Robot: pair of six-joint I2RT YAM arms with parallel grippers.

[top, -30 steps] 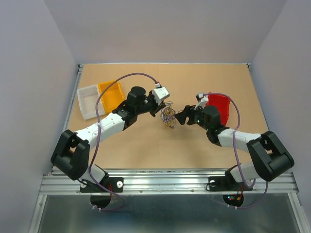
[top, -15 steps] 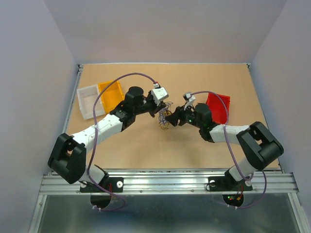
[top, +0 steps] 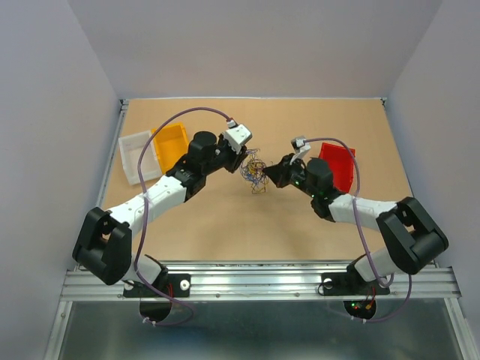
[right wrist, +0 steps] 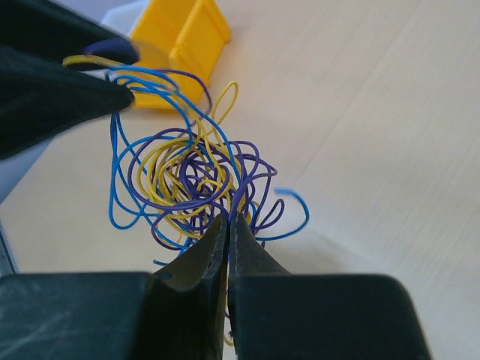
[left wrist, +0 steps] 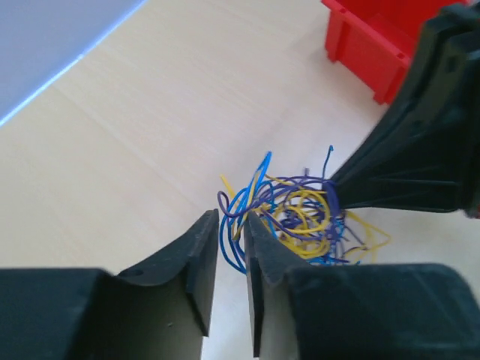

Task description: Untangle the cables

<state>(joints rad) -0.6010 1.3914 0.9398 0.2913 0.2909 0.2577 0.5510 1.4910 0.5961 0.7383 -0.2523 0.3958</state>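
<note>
The purple piece of cable (top: 264,172) (right wrist: 235,199) moves well toward the right in the top view with my right gripper next and is then released. Blue loops of the cables sit between my left gripper's fingers.
The cables (top: 253,174) are a small tangle of thin blue, purple and yellow wires between my two grippers at mid-table. My right gripper (right wrist: 227,219) is shut on a purple strand at the near edge of the cables (right wrist: 187,176). My left gripper (left wrist: 231,217) stands a little open, with blue loops of the cables (left wrist: 300,214) running through the narrow gap between its jaws. In the top view the left gripper (top: 244,159) is at the tangle's upper left and the right gripper (top: 270,176) at its right. The right gripper's tip (left wrist: 334,187) meets the bundle from the right.
A red bin (top: 337,166) sits behind the right arm. A yellow bin (top: 171,146) and a white bin (top: 136,156) stand side by side at the far left. A metal rail (top: 255,277) runs along the near table edge.
My right gripper has moved left into the tangle and shut on it. My left gripper's jaws have parted slightly, and it has shifted a little toward the back with the bundle.
</note>
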